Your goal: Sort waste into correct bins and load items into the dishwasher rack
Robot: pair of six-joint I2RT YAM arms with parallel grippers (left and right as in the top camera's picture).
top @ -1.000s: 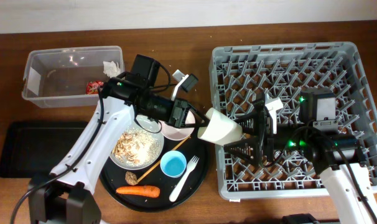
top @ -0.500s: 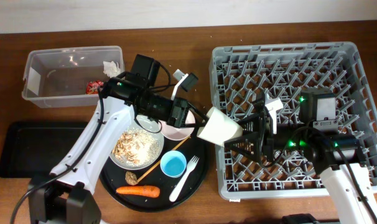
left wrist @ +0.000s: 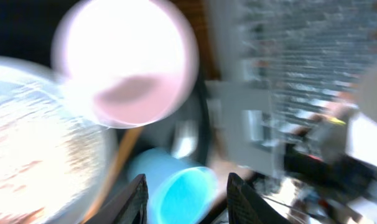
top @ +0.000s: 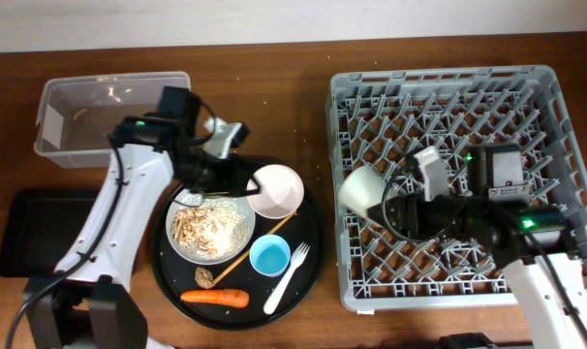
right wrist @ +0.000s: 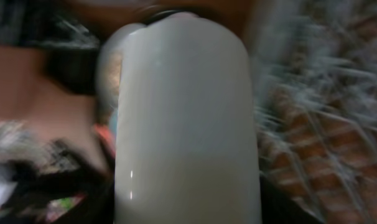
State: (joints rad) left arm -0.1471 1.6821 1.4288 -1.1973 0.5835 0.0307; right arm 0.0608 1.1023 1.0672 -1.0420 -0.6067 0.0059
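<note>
I need to carry the white cup with my right gripper to the right in the overhead view, across the rack and down onto its near corner, because the rack's wires are empty.
My right gripper is shut on the white cup and holds it tilted over the left edge of the grey dishwasher rack; the cup fills the right wrist view. My left gripper is open and empty, just left of the cream-pink bowl. In the left wrist view its fingers frame the light-blue cup, with the bowl above. The white plate holds nut shells. The carrot, white fork and wooden stick lie nearby. The red wrapper and tissue are hidden.
The plate, bowl, blue cup, fork, stick and carrot all sit on a large round black tray. The clear tub is at the back left, partly covered by my left arm. The shallow black tray lies in front of it.
My left gripper has pulled back to the left, off the bowl, which stays on the round tray. My right gripper has carried the white cup right, over the rack's edge.
</note>
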